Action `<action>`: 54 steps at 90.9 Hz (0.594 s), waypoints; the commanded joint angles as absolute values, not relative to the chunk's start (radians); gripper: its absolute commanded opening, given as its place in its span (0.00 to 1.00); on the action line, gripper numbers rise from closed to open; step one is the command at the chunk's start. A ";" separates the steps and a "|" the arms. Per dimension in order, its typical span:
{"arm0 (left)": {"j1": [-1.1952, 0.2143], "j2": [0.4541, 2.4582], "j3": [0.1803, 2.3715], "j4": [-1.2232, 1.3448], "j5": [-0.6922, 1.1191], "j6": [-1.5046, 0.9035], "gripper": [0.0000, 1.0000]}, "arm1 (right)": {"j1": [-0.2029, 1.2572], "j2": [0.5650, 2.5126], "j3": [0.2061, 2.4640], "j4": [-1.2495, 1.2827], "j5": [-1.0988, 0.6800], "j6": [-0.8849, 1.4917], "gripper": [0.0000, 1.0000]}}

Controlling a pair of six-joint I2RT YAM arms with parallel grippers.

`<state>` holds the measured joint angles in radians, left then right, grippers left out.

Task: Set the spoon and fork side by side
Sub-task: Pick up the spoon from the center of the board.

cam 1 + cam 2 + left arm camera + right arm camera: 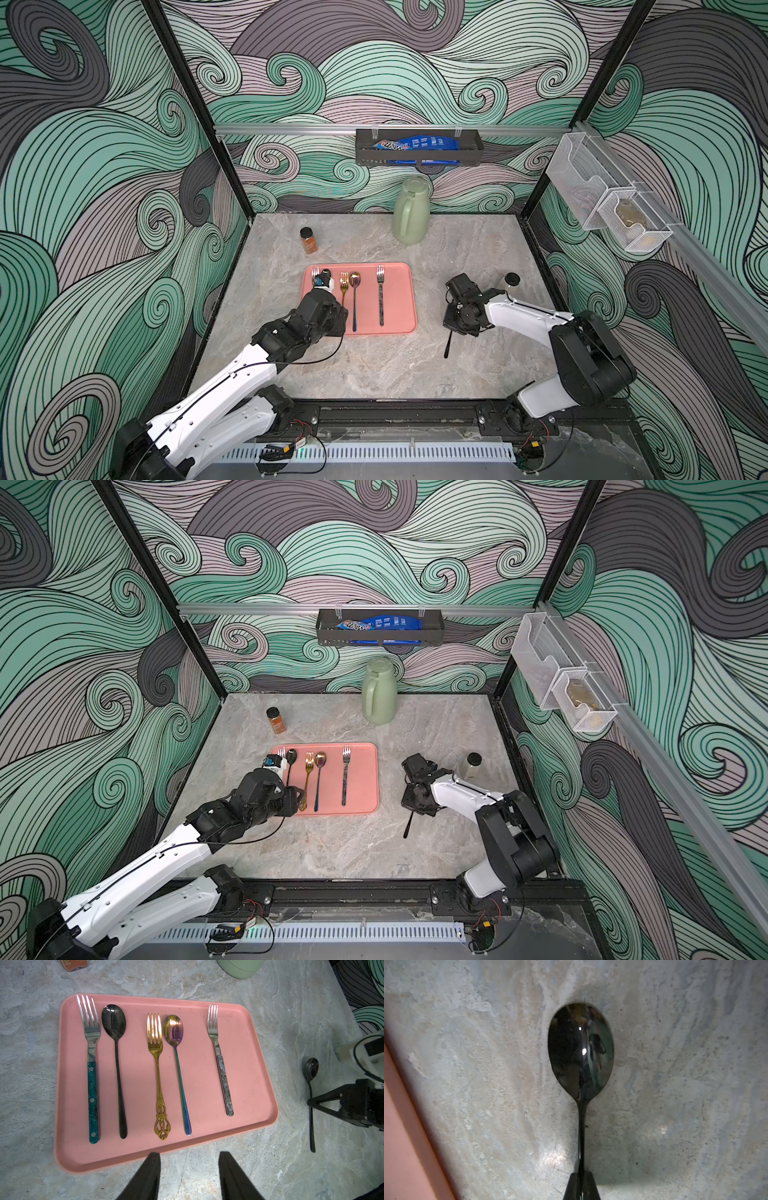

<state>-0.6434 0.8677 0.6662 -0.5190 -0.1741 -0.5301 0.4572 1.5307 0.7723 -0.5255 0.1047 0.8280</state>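
As the grey-handled fork lacks a spoon, I need to raise my right gripper over the tray's rim and bring it down to the bare part of the tray beside that fork, then release.
A black spoon lies on the marble table to the right of the pink tray, and my right gripper is shut on its thin handle. In both top views only the handle's end sticks out from under that wrist. A grey-handled fork lies alone on the tray's right side. Further left on the tray lie two pairs: a gold fork beside a rainbow spoon, and a teal-handled fork beside another black spoon. My left gripper hangs open and empty over the tray's near edge.
A green jug stands at the back of the table and an orange spice jar at the back left. A small black-lidded jar is behind the right arm. A black rack and white mesh baskets hang on the walls.
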 commanded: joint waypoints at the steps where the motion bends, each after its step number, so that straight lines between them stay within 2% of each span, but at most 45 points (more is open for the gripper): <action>1: -0.637 0.845 0.689 -0.548 -0.196 -0.512 0.49 | 0.474 1.547 0.814 -0.608 0.159 0.770 0.01; 27: -0.637 0.850 0.690 -0.553 -0.201 -0.512 0.49 | 0.517 1.564 0.995 -0.687 0.178 0.666 0.00; 54: -0.637 0.859 0.680 -0.554 -0.217 -0.512 0.50 | 0.595 1.696 1.156 -0.660 0.151 0.635 0.00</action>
